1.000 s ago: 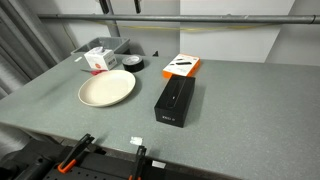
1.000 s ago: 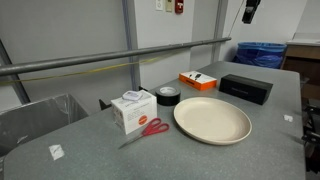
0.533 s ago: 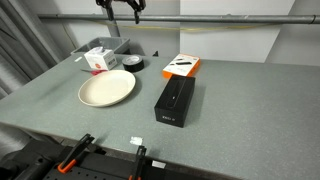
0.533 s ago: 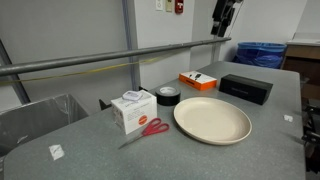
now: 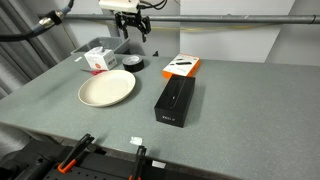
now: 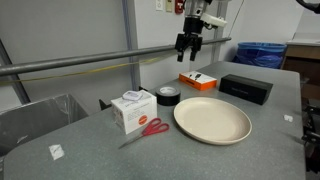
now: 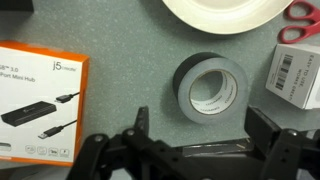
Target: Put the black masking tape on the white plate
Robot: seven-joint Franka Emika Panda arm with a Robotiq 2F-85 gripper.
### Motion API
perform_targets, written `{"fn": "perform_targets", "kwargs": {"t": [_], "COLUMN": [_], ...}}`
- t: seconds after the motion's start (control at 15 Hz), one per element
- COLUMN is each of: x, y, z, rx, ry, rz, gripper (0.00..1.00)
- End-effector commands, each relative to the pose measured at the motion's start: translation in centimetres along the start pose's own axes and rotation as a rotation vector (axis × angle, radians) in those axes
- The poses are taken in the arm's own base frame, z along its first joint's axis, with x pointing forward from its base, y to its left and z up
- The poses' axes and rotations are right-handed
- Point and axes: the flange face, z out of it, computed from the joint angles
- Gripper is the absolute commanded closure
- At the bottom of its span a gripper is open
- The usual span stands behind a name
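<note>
I should next lower my gripper with its open fingers on both sides of the edge of the black masking tape nearest the boxed hub, because the tape lies flat below my gripper.
The black masking tape (image 7: 210, 87) lies flat on the grey table, seen in both exterior views (image 5: 133, 62) (image 6: 168, 95). The white plate (image 5: 107, 90) (image 6: 212, 120) sits beside it, empty; its rim shows at the top of the wrist view (image 7: 220, 12). My gripper (image 5: 133, 28) (image 6: 188, 42) hangs well above the table over the tape area. In the wrist view my gripper (image 7: 203, 130) is open and empty, with its fingers (image 7: 140, 125) standing wide apart just below the roll.
An orange-and-white boxed hub (image 5: 181, 66) (image 7: 40, 95) and a long black box (image 5: 175, 100) lie beside the tape. A small white box (image 6: 132, 110) and red scissors (image 6: 150, 128) lie on its other side. A grey tray (image 5: 108, 46) stands behind.
The gripper has come into both exterior views from above and descended toward the tape. Nothing on the table has moved.
</note>
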Motion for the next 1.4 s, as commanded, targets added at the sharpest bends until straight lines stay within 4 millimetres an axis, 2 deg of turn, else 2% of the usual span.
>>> {"fn": "perform_targets", "kwargs": {"t": [0.0, 0.27, 0.33, 0.8, 1.33], "x": [0.7, 1.5, 2.1, 4.0, 5.0], "y": [-0.2, -0.4, -0.7, -2.2, -3.7], "z": [0.7, 1.0, 1.6, 7.7, 14.5], "rx": [-0.003, -0.003, -0.006, -0.021, -0.103], "ry": [-0.003, -0.007, -0.007, -0.046, -0.089], "rz": [0.005, 0.009, 0.007, -0.01, -0.022], "gripper": [0.0, 0.0, 0.0, 0.0, 0.0]}}
